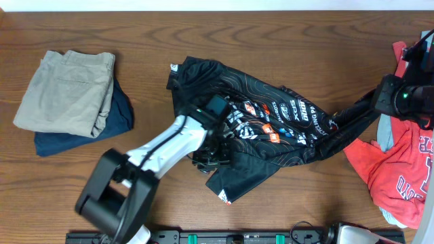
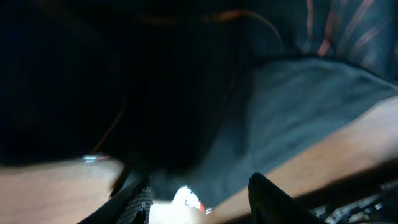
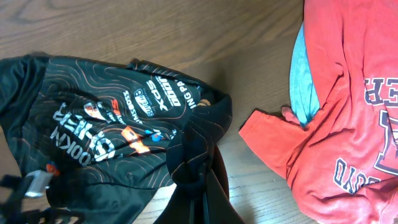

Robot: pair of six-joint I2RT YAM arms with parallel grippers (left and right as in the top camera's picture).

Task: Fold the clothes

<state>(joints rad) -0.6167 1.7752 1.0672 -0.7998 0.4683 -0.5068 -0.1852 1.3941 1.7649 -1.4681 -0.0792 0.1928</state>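
Note:
I should move my left gripper down and to the right in the overhead view next, onto the jersey's near dark edge, because that edge is loose.
The black jersey with orange contour lines and white and red logos lies crumpled at the table's middle. My left gripper is low over its front part. In the left wrist view its fingers stand apart over the jersey's dark edge and a white and red label. My right gripper is shut on a bunched corner of the jersey and holds it stretched toward the right. The right wrist view shows the fingers pinching that black fabric.
A red T-shirt with lettering lies at the right edge, over a grey-blue cloth. Folded khaki trousers sit on a navy garment at the left. Bare wood table lies behind the jersey.

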